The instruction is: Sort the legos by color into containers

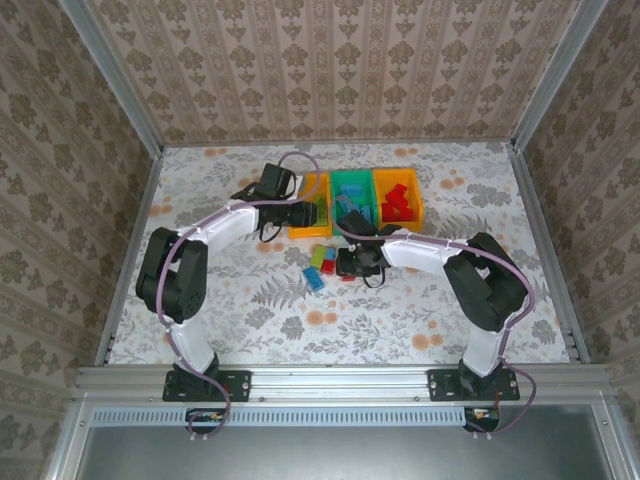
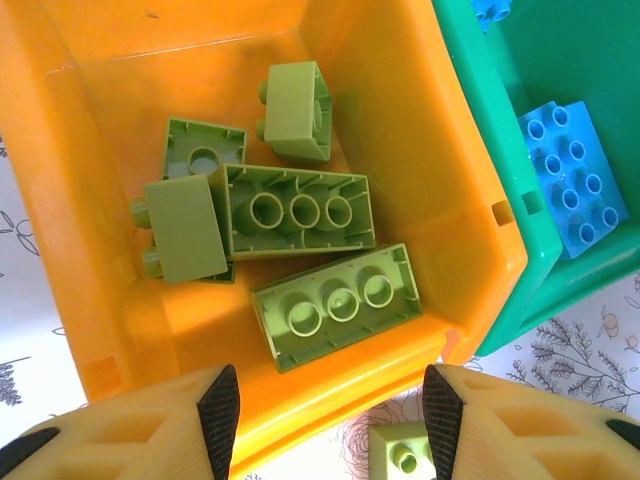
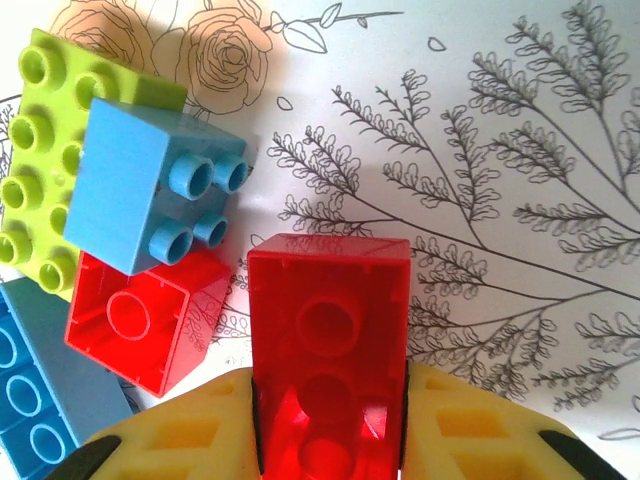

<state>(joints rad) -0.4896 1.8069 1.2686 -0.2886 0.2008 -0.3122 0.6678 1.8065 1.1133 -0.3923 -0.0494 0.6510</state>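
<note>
My right gripper is holding the red lego and will carry it up and outward over the orange container with red legos, then release it there to match their color.
My right gripper (image 3: 330,405) is shut on a red lego (image 3: 330,320), held hollow side up just above the table. Beside it lie loose legos: a light blue one (image 3: 150,195) next to a lime green one (image 3: 35,150), another red one (image 3: 140,320) and a blue one (image 3: 30,410). From above, this gripper (image 1: 352,263) sits next to the loose pile (image 1: 320,262). My left gripper (image 2: 330,425) hangs open and empty over the near rim of the left orange container (image 2: 100,250), which holds several lime green legos (image 2: 300,210). One lime lego (image 2: 405,452) lies on the table below it.
The green container (image 2: 480,130) beside it holds blue legos (image 2: 572,180). In the top view the containers stand in a row: orange (image 1: 308,233), green (image 1: 350,175), and orange (image 1: 420,205) with red legos (image 1: 398,203). Patterned walls enclose the table.
</note>
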